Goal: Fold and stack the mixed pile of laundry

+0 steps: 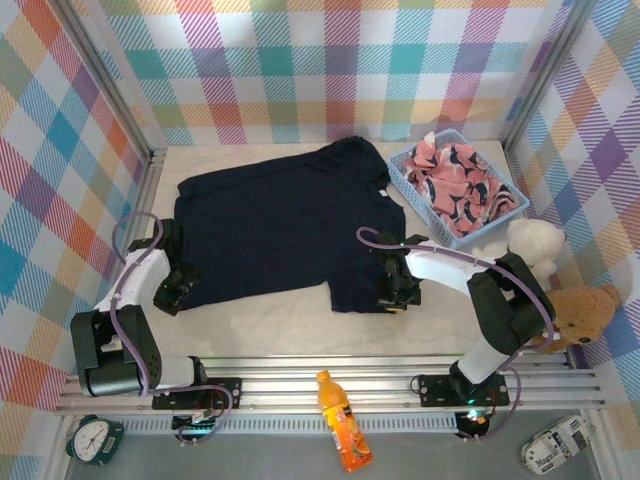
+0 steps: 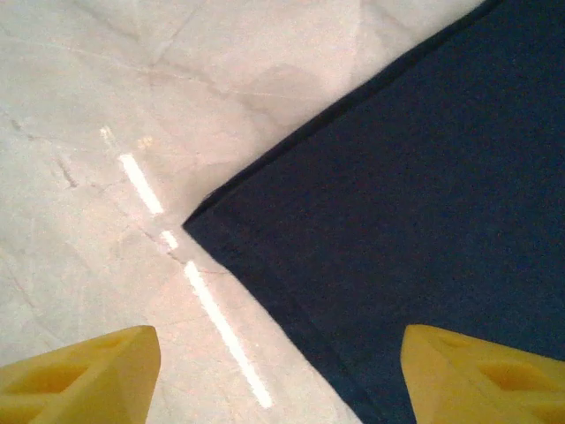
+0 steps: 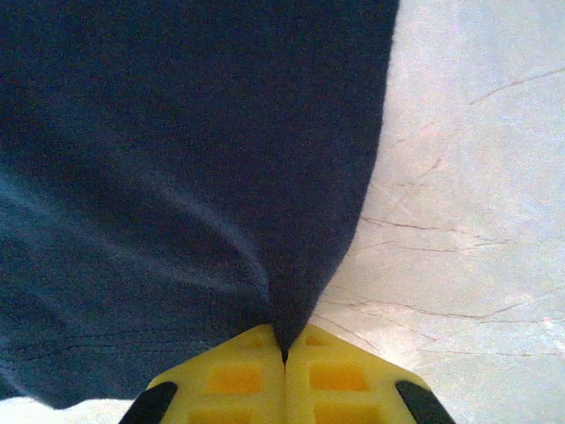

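The garment lies spread flat outward of my right gripper, which needs to lift its pinched fold outward over it toward the garment's far edge (image 1: 353,147) and release it.
A dark navy garment (image 1: 280,225) lies spread flat across the middle of the table. Its near left corner (image 2: 203,221) sits on the pale tabletop just ahead of my left gripper (image 2: 281,353), whose yellow fingers stand apart: open, one over bare table, one over the cloth. From above, that left gripper (image 1: 178,290) hangs low at the garment's near left corner. My right gripper (image 3: 284,349) is shut on a pinched fold of the navy cloth (image 3: 177,159) at its near right corner (image 1: 392,297). The pink printed garment (image 1: 455,180) lies bunched in the basket.
The light blue basket (image 1: 520,205) stands at the back right. A white teddy bear (image 1: 530,240) and a brown one (image 1: 580,310) sit by the right wall. An orange bottle (image 1: 340,420) and a clock (image 1: 95,438) lie below the front rail.
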Robot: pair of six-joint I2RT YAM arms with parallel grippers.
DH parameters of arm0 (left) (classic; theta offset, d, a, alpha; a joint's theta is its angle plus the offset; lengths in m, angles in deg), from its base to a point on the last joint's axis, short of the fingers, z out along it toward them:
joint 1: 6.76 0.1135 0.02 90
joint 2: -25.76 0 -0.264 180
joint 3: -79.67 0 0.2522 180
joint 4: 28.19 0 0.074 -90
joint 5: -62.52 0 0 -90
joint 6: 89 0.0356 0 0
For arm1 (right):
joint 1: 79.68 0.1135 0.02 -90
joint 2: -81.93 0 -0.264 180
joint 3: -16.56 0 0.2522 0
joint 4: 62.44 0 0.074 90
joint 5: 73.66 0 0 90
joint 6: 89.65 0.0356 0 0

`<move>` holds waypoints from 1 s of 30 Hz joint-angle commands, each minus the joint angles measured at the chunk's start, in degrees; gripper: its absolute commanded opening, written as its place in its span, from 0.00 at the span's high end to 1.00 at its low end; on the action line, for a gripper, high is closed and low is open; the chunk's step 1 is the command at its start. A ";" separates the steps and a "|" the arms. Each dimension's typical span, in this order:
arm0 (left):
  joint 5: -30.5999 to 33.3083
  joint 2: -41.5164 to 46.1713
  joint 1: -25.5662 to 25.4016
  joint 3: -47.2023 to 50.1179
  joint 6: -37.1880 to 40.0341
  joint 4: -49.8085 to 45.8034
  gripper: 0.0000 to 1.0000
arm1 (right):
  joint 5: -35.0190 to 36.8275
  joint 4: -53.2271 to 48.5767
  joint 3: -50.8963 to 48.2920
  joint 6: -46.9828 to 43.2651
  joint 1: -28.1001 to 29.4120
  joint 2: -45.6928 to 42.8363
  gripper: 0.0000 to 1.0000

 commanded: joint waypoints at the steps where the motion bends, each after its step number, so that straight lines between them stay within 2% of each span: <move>1: 1.29 -0.26 0.28 2.46 -2.75 -1.73 0.31 | -2.03 0.60 0.57 -0.15 0.06 -0.40 1.00; 10: 0.30 -10.28 0.72 2.94 -3.33 5.26 0.42 | -2.26 1.05 0.14 0.81 0.06 -0.39 1.00; 12: 0.07 -12.03 0.69 2.86 -3.64 6.64 0.51 | -2.08 0.58 -0.16 1.06 0.10 -0.86 1.00; 15: 0.85 -13.37 0.72 2.51 -3.35 8.08 0.74 | -2.36 0.18 -0.89 0.97 0.06 -1.98 1.00; 18: 1.72 -13.47 0.66 2.29 -2.05 8.24 0.90 | -2.03 -1.23 -1.51 0.78 0.06 -2.96 1.00; 19: 1.90 -13.20 0.72 2.36 -1.52 8.13 0.99 | -1.63 -1.80 -1.78 0.70 0.10 -3.43 1.00; 26: 1.17 -4.19 0.64 3.75 0.41 3.39 1.00 | 0.69 -6.76 -0.03 0.59 -0.19 -9.78 1.00; 30: 2.61 0.65 0.72 -0.90 3.34 0.97 1.00 | -0.58 -7.51 5.69 -0.68 -2.33 -11.21 1.00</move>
